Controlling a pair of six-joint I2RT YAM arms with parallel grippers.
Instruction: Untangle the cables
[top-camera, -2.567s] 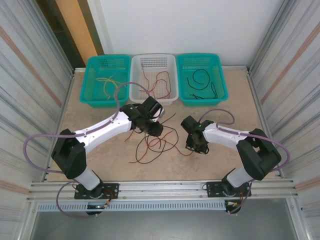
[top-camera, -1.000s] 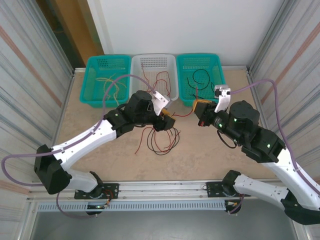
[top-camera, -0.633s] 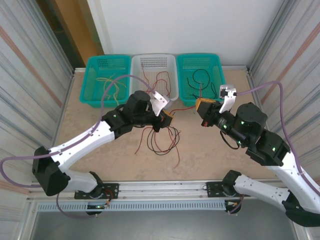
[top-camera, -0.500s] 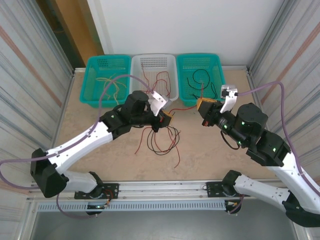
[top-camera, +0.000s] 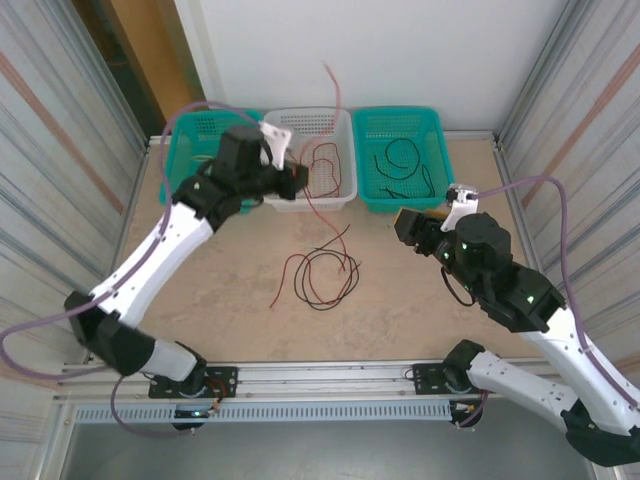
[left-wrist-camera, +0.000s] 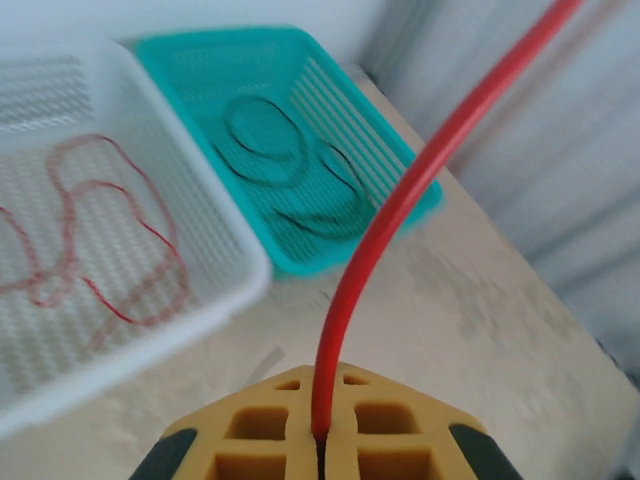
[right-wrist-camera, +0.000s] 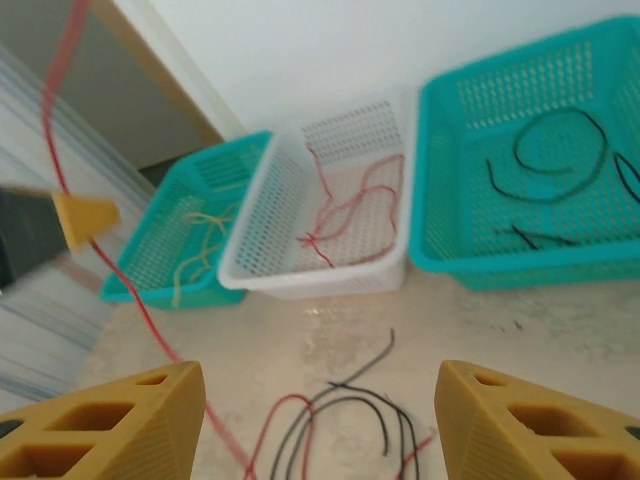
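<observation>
I will carry the red cable outward in my left gripper next and release it with the red ones, because the far part of the white basket lies outward.
My left gripper (top-camera: 296, 181) is raised by the left rim of the white basket (top-camera: 345, 196), shut on a red cable (top-camera: 327, 100). That cable rises above the gripper and also trails down to the loose pile of red and black cables (top-camera: 322, 276) on the table. In the left wrist view the red cable (left-wrist-camera: 420, 180) runs out from between the closed yellow fingertips (left-wrist-camera: 250, 440). My right gripper (top-camera: 406, 226) hangs to the right of the pile. Its jaws stand open and empty in the right wrist view (right-wrist-camera: 318, 378), above the cables (right-wrist-camera: 350, 420).
Three baskets line the back edge. The left teal one (top-camera: 190, 205) holds yellowish cables, the white one holds red cables (top-camera: 325, 165), and the right teal one (top-camera: 440, 195) holds black cables (top-camera: 400, 160). Corrugated walls close both sides.
My left arm swung up and back to the white basket, pulling the red cable out of the pile. My right gripper opened, let go and stayed almost in place.
</observation>
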